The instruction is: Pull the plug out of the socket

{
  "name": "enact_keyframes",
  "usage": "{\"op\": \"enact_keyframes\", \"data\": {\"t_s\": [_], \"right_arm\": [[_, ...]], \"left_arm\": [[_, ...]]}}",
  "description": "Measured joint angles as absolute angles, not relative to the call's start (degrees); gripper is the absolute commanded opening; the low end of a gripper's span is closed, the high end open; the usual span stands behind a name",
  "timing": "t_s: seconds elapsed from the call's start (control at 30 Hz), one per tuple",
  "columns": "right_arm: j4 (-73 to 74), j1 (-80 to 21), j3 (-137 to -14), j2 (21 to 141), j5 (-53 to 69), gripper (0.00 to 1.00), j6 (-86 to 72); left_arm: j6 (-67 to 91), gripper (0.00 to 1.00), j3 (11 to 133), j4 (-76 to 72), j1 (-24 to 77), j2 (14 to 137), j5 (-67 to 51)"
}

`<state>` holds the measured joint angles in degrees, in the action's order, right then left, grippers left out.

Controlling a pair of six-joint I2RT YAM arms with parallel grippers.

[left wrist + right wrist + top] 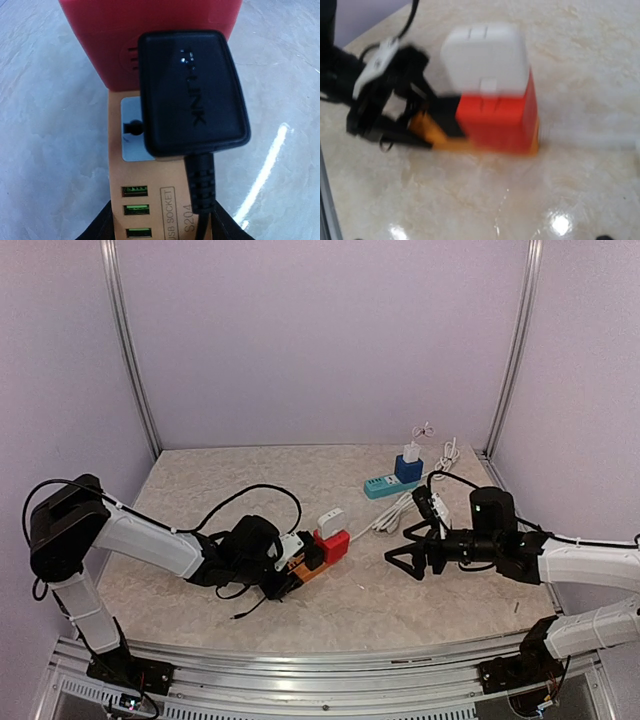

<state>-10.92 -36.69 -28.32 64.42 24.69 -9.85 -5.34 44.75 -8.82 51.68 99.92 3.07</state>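
I will next pull the socket strip back toward the near metal bar with my left gripper and turn it along that bar, because the socket strip lies slanted. I will then open the gripper.
An orange socket strip [310, 572] lies at the table's centre, with green USB ports on its near end [172, 177]. A black plug [192, 92] sits in its socket, cord trailing toward the camera. Beyond that plug a red adapter [150, 37] stands on the strip, carrying a white plug [331, 519] on top. My left gripper [292, 565] is shut on the strip's near end, and its fingers [102, 225] press both sides. My right gripper [398, 545] hangs open just right of the red adapter [497, 122], facing the white plug [485, 57]. Its fingertips just show at the bottom edge of the right wrist view.
A teal power strip [382, 487] with a blue adapter [408, 468] and white charger lies at the back right, white cables [398, 512] running from it. A black cable [262, 490] loops behind the left arm. Walls and metal posts enclose the table.
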Motion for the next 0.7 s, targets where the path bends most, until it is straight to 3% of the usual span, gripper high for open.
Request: {"op": "enact_keyframes", "data": {"t_s": [0.57, 0.7], "right_arm": [[-15.97, -39.11, -23.18, 59.33, 33.87, 0.98, -5.98], [-16.95, -41.17, -23.18, 60.18, 34.74, 0.97, -4.40]], "left_arm": [[-12.64, 0.37, 42.44, -4.73, 55.11, 96.99, -18.11], [-16.03, 0.50, 41.47, -4.03, 55.16, 96.07, -19.57]]}}
